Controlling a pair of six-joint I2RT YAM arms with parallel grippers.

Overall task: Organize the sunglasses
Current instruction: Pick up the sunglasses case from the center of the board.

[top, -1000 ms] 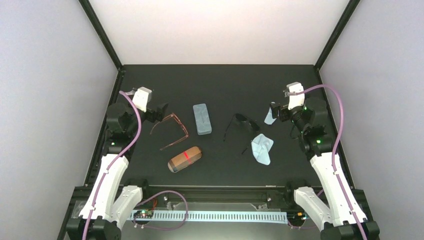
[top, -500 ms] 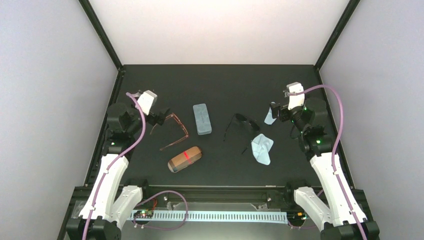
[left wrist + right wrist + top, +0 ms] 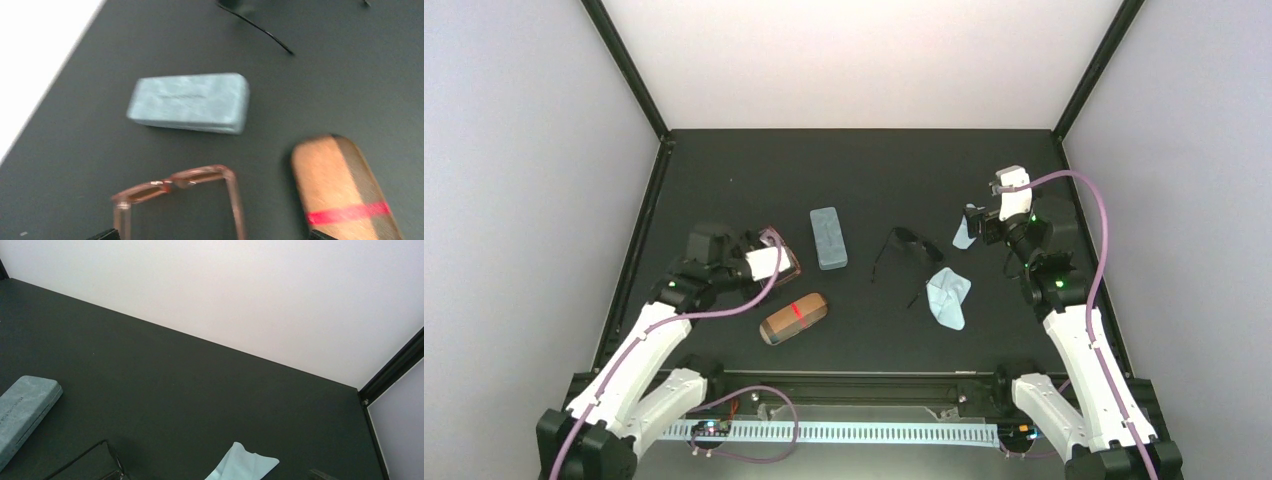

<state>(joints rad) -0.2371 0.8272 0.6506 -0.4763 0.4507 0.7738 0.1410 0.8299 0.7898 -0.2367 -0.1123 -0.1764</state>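
Note:
I should first move my open left gripper back and down and turn it, so that it can straddle the tan case, which is slanted nearer my base, by its red band [image 3: 798, 314] [image 3: 349, 213].
The reddish-brown sunglasses [image 3: 175, 185] lie unfolded on the black table, front bar toward the blue-grey case. My left gripper [image 3: 214, 236] hovers over them, open, with the arms running back between its fingertips [image 3: 107, 234]. From above, the left gripper [image 3: 769, 250] covers most of the reddish-brown sunglasses [image 3: 790, 262]. The black sunglasses [image 3: 909, 244] lie unfolded right of centre and show at the right wrist view's lower left as the black sunglasses [image 3: 100, 460]. My right gripper [image 3: 972, 222] stands open above a light blue cloth [image 3: 242, 467], holding nothing.
A blue-grey case [image 3: 828, 237] lies between the two pairs. The tan case [image 3: 793, 317] with a red band sits near the front, close to my left gripper's right side. A second light blue cloth [image 3: 947, 296] lies crumpled in front of the black pair.
My left arm has swung in from the table's left edge and now sits over the reddish-brown sunglasses. The right arm has not moved.

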